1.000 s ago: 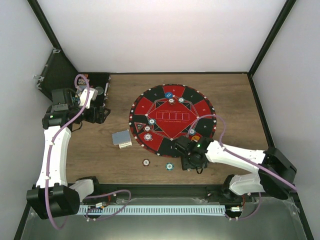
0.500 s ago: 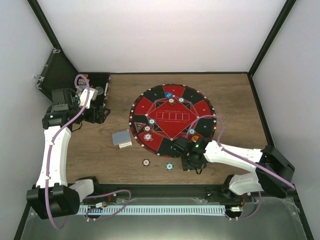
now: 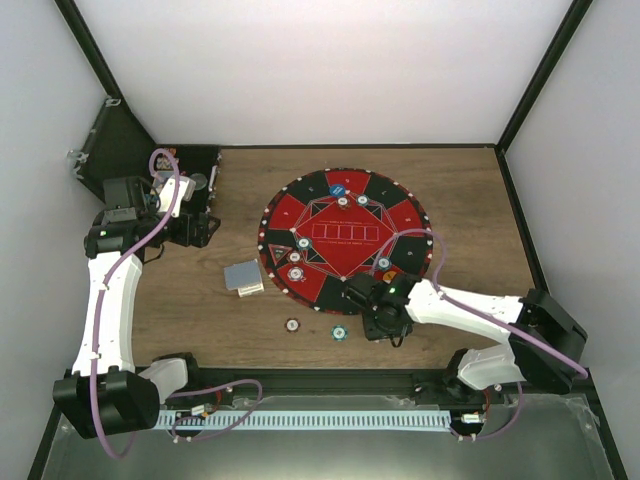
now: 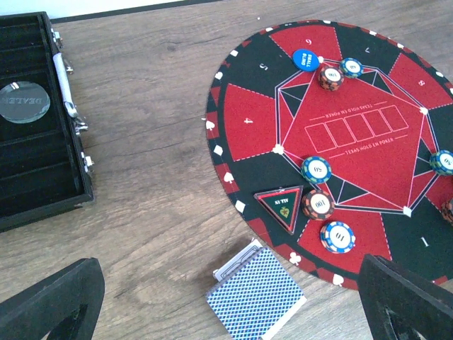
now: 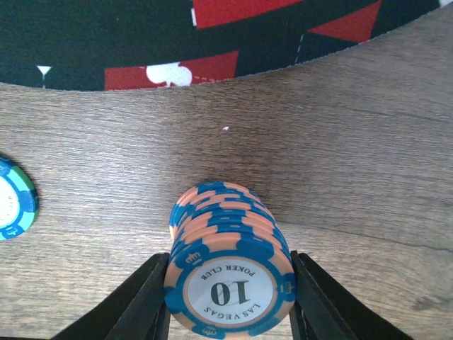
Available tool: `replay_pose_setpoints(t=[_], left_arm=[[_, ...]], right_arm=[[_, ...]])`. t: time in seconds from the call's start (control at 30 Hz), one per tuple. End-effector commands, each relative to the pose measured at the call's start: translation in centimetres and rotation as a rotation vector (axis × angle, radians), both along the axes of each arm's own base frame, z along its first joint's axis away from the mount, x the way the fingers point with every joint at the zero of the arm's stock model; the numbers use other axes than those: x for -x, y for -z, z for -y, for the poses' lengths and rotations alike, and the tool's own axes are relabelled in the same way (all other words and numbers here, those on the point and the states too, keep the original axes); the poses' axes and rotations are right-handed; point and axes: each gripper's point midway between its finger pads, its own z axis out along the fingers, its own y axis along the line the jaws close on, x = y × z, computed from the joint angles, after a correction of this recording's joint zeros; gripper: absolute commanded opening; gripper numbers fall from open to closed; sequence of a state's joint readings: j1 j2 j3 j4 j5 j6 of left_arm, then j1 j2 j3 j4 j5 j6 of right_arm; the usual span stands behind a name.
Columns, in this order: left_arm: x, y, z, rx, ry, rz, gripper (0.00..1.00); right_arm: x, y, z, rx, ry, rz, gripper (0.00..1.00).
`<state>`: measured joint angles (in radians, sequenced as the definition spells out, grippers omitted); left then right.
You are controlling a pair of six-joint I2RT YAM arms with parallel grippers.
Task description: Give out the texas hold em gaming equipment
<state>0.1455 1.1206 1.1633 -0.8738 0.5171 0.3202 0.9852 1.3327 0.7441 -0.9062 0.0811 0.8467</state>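
The robot's right gripper will next rise, swing outward across the mat (image 3: 345, 238) and go down to release its stack beside the chips near the blue button, since that group lacks this kind.
My right gripper (image 5: 230, 301) is shut on a stack of blue-and-orange poker chips (image 5: 228, 265) marked 10, held low over the wood just off the near edge of the round mat (image 5: 212, 35). In the top view it (image 3: 384, 322) sits at the mat's near rim. My left gripper (image 4: 226, 312) is open and empty, above the deck of cards (image 4: 258, 297), which lies on the wood at the mat's left edge (image 3: 243, 276). Several chips (image 4: 316, 169) and a blue button (image 4: 304, 59) lie on the mat (image 3: 345, 238).
An open black chip case (image 4: 35, 170) with a clear dealer button (image 4: 25, 102) stands at the far left. Two loose chips (image 3: 292, 325) (image 3: 340, 332) lie on the wood near the front; one shows in the right wrist view (image 5: 13, 198). A triangular all-in marker (image 4: 282, 205) lies on the mat.
My right arm has edged slightly left with the chip stack in its grip. The left arm has not moved.
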Motion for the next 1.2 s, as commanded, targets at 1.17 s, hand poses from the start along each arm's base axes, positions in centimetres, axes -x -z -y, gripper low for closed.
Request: replay_pose_setpoints(t=[1.17], left_arm=[[0.0, -0.2, -0.1, -0.020, 0.023, -0.006, 1.00]], right_arm=[[-37.2, -5.6, 3.6, -0.035, 0.272, 0.374, 0.14]])
